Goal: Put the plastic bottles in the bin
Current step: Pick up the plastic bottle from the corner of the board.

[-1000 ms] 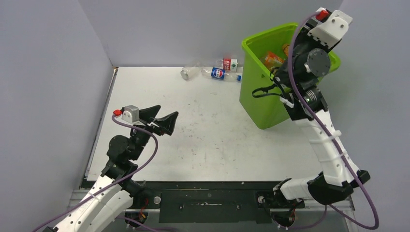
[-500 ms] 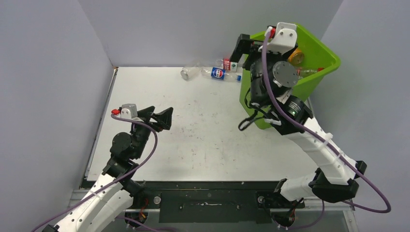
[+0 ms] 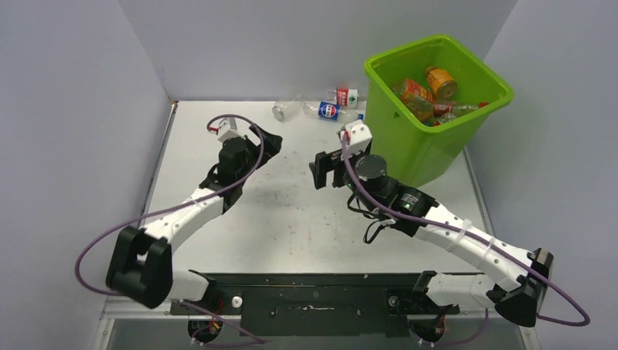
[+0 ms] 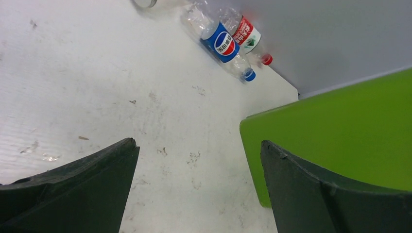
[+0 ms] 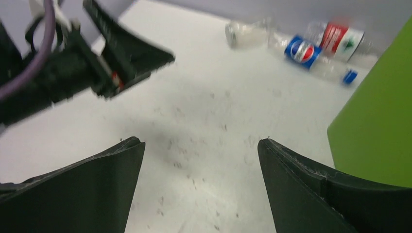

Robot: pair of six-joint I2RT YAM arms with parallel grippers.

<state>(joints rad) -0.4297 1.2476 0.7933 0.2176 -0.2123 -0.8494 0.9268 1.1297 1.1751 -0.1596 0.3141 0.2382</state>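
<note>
My left gripper turns in line with the clear bottle next and moves outward and down onto its cap (image 3: 278, 111) (image 4: 145, 2), as that end of the bottle faces the open table.
The lime-green bin (image 3: 426, 157) stands at the back right with several bottles (image 3: 430, 91) inside, orange ones among them. Three plastic bottles lie by the back wall: a clear one (image 3: 288, 109), a blue Pepsi one (image 3: 331, 111) and a red-labelled one (image 3: 345, 95). My left gripper (image 3: 266, 146) is open and empty, a short way in front of the clear bottle. My right gripper (image 3: 326, 169) is open and empty over mid-table, left of the bin. The left wrist view shows the Pepsi bottle (image 4: 224, 44) and the bin wall (image 4: 340, 126) ahead.
Grey walls close the table on the left, back and right. The bin wall (image 5: 379, 131) is close on the right of my right gripper (image 5: 199, 141). The left gripper's fingers (image 5: 126, 53) show at the upper left of the right wrist view.
My right arm has swung from above the bin down to the table's middle, its jaws now open. My left arm has stretched forward toward the bottles at the back.
</note>
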